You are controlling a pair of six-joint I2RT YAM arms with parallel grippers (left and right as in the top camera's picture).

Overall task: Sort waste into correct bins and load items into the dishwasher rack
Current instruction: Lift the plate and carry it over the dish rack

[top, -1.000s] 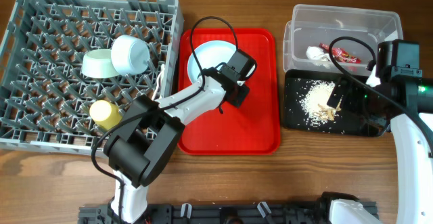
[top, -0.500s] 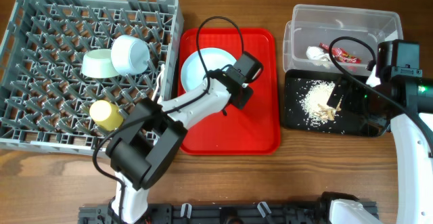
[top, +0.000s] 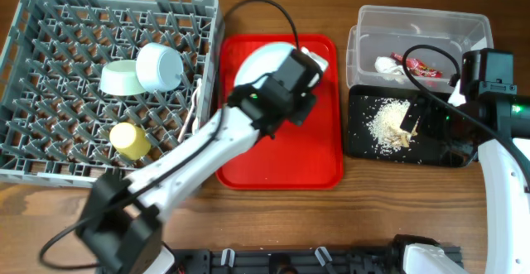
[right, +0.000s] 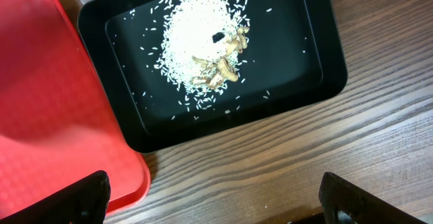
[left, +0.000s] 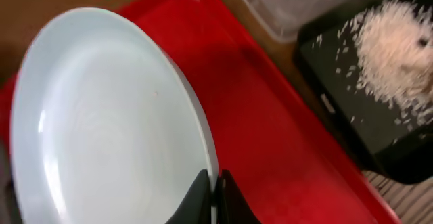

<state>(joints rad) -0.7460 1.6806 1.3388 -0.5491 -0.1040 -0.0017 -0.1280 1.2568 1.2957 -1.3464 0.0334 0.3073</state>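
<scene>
I will lift my left gripper next, swing it to the left in the overhead view and lower the plate point(top: 261, 61) between the rack's wires beside the bowl, because they are empty.
My left gripper point(top: 291, 82) point(left: 213, 191) is shut on the rim of the pale blue plate point(top: 261, 61) point(left: 101, 116) and holds it tilted above the red tray point(top: 281, 154). The grey dishwasher rack point(top: 50, 26) holds the pale blue bowl point(top: 159, 65), the pale green bowl point(top: 121, 78), the cup point(top: 128, 138) and white cutlery point(top: 194, 108). The clear tub point(top: 422, 21) holds the red wrapper point(top: 420, 66) and the white tissue point(top: 387, 64). The black tray point(top: 364, 141) point(right: 325, 61) holds the beige food scraps point(top: 387, 122) point(right: 203, 41). My right gripper point(top: 414, 118) point(right: 216, 207) is open and empty over the black tray's front.
The red tray point(left: 270, 136) point(right: 54, 116) lies between the rack and the bins, touching the black tray's left side. Bare wooden table point(right: 270, 163) runs along the front. My right arm point(top: 497, 158) stands at the right edge.
My left gripper has lifted the plate off the red tray and tilted it, moving up and slightly back. The right arm has not moved.
</scene>
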